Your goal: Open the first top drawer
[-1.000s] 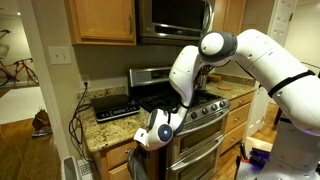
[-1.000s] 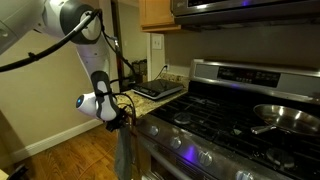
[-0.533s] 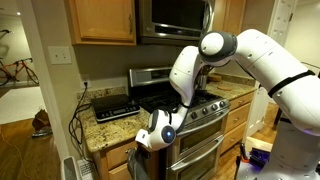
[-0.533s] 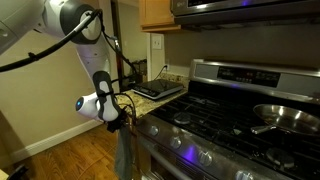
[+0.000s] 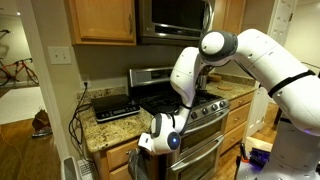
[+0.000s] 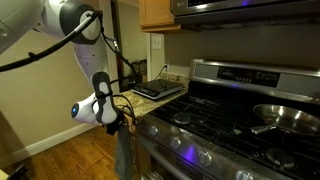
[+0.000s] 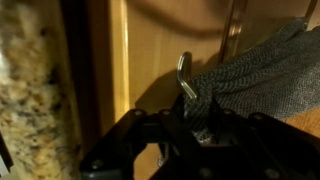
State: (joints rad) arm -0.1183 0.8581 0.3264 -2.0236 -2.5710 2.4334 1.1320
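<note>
My gripper pulls back from the counter with the metal handle (image 7: pixel 183 68) in its fingers next, then lets go of it, since the drawer front is still shut under the countertop.
The first top drawer (image 7: pixel 150 55) is a honey-coloured wood front just under the granite countertop (image 5: pixel 100 130), left of the stove. In the wrist view its metal handle (image 7: pixel 183 68) runs into my dark fingers. A grey towel (image 7: pixel 260 70) drapes over the handle, and it also hangs below the counter in an exterior view (image 6: pixel 122 150). My gripper (image 7: pixel 190 125) is closed around the handle and towel. It shows at the counter's front edge in both exterior views (image 5: pixel 138 150) (image 6: pixel 115 118). The drawer's inside is hidden.
A stainless stove (image 5: pixel 195 105) stands beside the drawer, with a pan (image 6: pixel 285 115) on a burner. A black appliance (image 5: pixel 112 105) with cables sits on the counter. A microwave (image 5: pixel 175 15) and wood cabinets hang above. Wood floor (image 6: pixel 60 150) lies in front.
My wrist has moved slightly outward from the counter front, still gripping at the handle. The towel has barely shifted.
</note>
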